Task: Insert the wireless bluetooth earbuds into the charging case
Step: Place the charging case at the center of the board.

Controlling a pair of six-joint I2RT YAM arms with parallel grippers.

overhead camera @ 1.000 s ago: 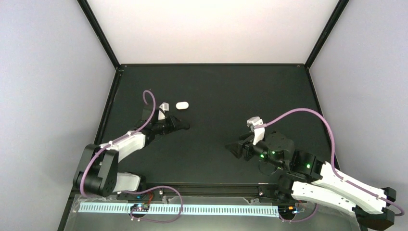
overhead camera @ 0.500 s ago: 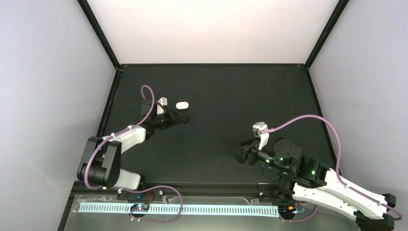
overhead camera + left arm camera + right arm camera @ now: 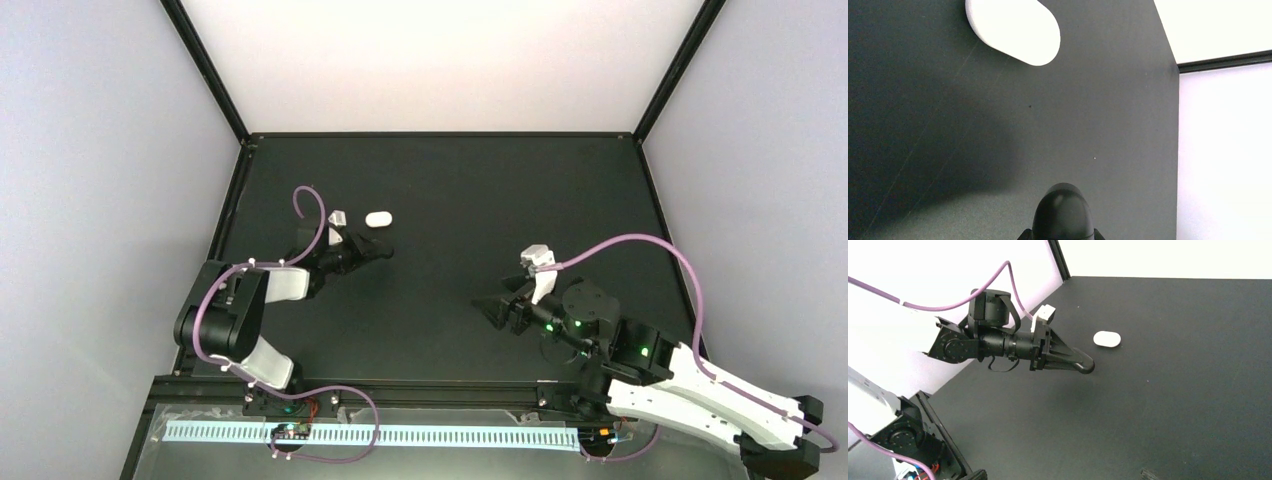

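I need to lower the black charging case first with my left gripper and then open the gripper, to get the case onto the table on the white case's near side (image 3: 379, 255) (image 3: 1010, 184).
My left gripper (image 3: 376, 252) is shut on a black pill-shaped charging case (image 3: 1062, 210), whose rounded end sticks out past the fingers (image 3: 1058, 354). It hovers just in front of a white pill-shaped case (image 3: 377, 218) that lies closed on the black table; the left wrist view shows this white case (image 3: 1013, 30) at upper left. My right gripper (image 3: 493, 310) stands open at the table's right middle, aimed left, with nothing between its jaws. The right wrist view looks across at the left gripper (image 3: 1073, 361) and the white case (image 3: 1107, 338). The earbuds are out of view.
The black table (image 3: 470, 180) is bordered by a black frame and white walls. Purple cables loop over both arms. The left arm's elbow (image 3: 225, 315) stands at the table's left edge. A light strip (image 3: 370, 434) runs along the near edge.
The left arm folded, its elbow swinging toward the back and right, while its gripper edged slightly toward the white case. The right gripper drew back, then returned forward, still open.
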